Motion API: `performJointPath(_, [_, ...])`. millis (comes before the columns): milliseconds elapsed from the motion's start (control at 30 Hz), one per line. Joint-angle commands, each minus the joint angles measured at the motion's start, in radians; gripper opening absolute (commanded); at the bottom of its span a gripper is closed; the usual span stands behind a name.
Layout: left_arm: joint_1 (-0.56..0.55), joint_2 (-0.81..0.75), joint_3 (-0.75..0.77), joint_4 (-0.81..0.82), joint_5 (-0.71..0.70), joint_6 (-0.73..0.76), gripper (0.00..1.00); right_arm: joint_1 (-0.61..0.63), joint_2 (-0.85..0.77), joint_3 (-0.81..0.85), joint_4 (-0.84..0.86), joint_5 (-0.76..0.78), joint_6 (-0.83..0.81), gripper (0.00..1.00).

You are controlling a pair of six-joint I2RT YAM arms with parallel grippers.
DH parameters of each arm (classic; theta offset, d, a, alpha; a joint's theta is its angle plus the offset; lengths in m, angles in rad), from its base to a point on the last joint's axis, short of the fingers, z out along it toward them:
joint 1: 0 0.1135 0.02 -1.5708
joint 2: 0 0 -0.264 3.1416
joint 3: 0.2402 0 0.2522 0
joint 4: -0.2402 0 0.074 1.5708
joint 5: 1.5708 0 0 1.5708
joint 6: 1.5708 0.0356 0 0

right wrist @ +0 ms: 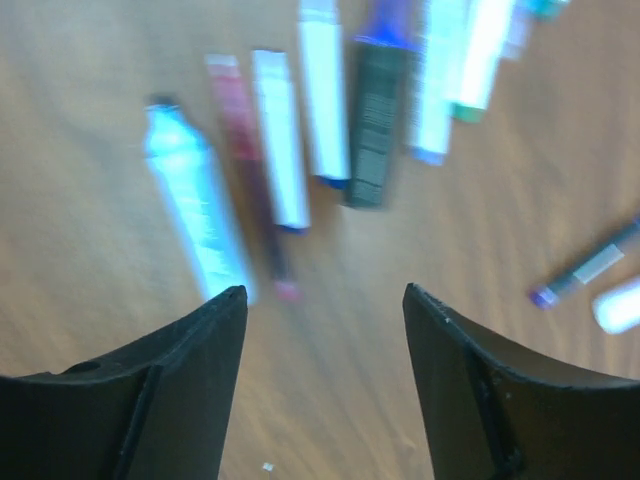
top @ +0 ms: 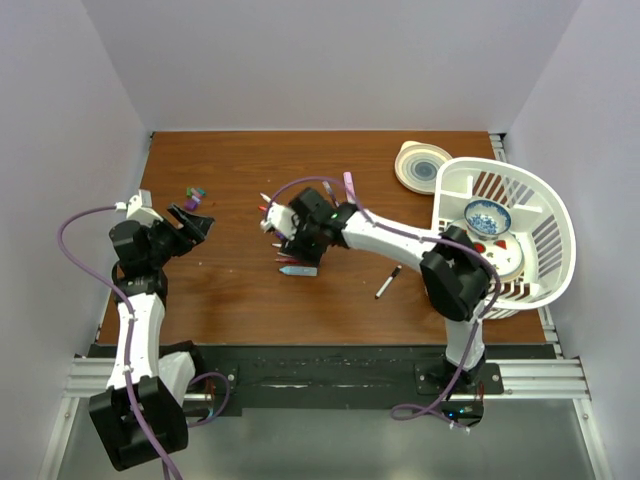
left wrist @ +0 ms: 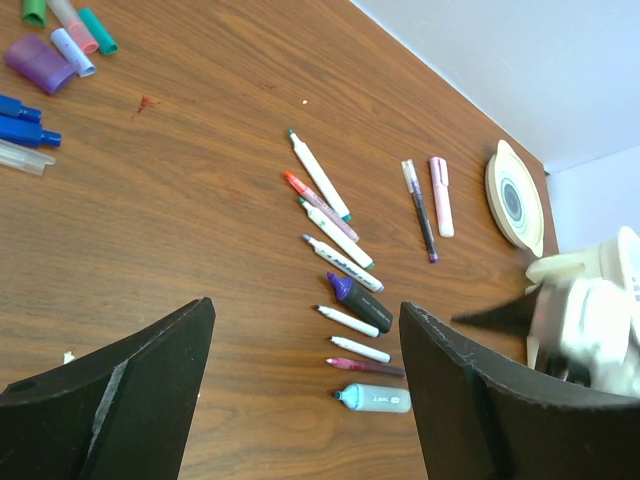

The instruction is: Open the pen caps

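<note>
The robot's right gripper will move outward from the uncapped pens and down onto the dark body of the purple pen, which still has its clear cap on.
Loose pen caps point(left wrist: 40, 62) in purple, green, pink, teal and blue lie in a cluster at the far left, also visible from above as pen caps point(top: 195, 191). A row of uncapped pens point(left wrist: 340, 262) lies mid-table, ending in a light-blue highlighter point(left wrist: 376, 397). My left gripper point(left wrist: 305, 310) is open and empty above the wood, left of that row; from above the left gripper point(top: 197, 222) sits near the caps. My right gripper point(right wrist: 325, 290) is open with only bare wood between its fingers, just short of the blurred pens point(right wrist: 300, 130). From above, the right gripper point(top: 285, 243) hovers over the row.
A pink pen point(left wrist: 441, 195) and a thin purple pen point(left wrist: 420, 210) lie apart from the row. A black pen point(top: 388, 282) lies alone nearer the front. A round plate point(top: 423, 165) and a white basket point(top: 540, 200) holding a blue bowl point(top: 487, 215) stand at the right.
</note>
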Motion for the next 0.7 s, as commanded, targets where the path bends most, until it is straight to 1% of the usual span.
performJointPath(0, [-0.004,-0.022,-0.004,0.065,0.045,0.025,0.8,-0.18,-0.028,0.054,0.011,-0.12,0.102,0.7])
performJointPath(67, [-0.006,-0.021,-0.007,0.075,0.065,0.027,0.8,-0.235,0.007,0.086,0.019,-0.178,0.15,0.72])
performJointPath(100, [-0.006,-0.021,-0.01,0.086,0.075,0.027,0.8,-0.281,0.036,0.139,0.015,-0.192,0.211,0.72])
performJointPath(133, [-0.004,-0.018,-0.01,0.088,0.079,0.03,0.8,-0.298,0.097,0.179,0.003,-0.198,0.24,0.72])
performJointPath(167, [-0.003,-0.018,-0.007,0.083,0.081,0.036,0.81,-0.311,0.14,0.266,-0.016,-0.197,0.268,0.72])
performJointPath(200, [-0.001,-0.021,-0.001,0.078,0.079,0.037,0.81,-0.321,0.174,0.314,-0.059,-0.198,0.3,0.71])
performJointPath(233, [-0.001,-0.021,0.003,0.075,0.076,0.04,0.81,-0.338,0.24,0.359,-0.079,-0.197,0.311,0.7])
performJointPath(267, [0.003,-0.019,0.003,0.071,0.075,0.043,0.83,-0.346,0.263,0.399,-0.094,-0.194,0.323,0.67])
performJointPath(300, [0.003,-0.019,0.006,0.068,0.073,0.045,0.83,-0.358,0.283,0.458,-0.1,-0.192,0.345,0.66])
performJointPath(400, [0.007,-0.012,0.007,0.069,0.084,0.045,0.83,-0.363,0.357,0.555,-0.108,-0.14,0.357,0.59])
performJointPath(433, [0.007,-0.01,0.006,0.071,0.087,0.043,0.83,-0.365,0.373,0.577,-0.11,-0.134,0.357,0.54])
performJointPath(500, [0.01,-0.004,0.004,0.077,0.099,0.04,0.83,-0.369,0.424,0.64,-0.128,-0.122,0.36,0.47])
performJointPath(567, [0.008,0.001,0.004,0.085,0.108,0.037,0.83,-0.371,0.456,0.681,-0.139,-0.116,0.357,0.46])
performJointPath(667, [0.008,0.01,0.001,0.091,0.119,0.036,0.83,-0.369,0.473,0.701,-0.134,-0.077,0.352,0.45])
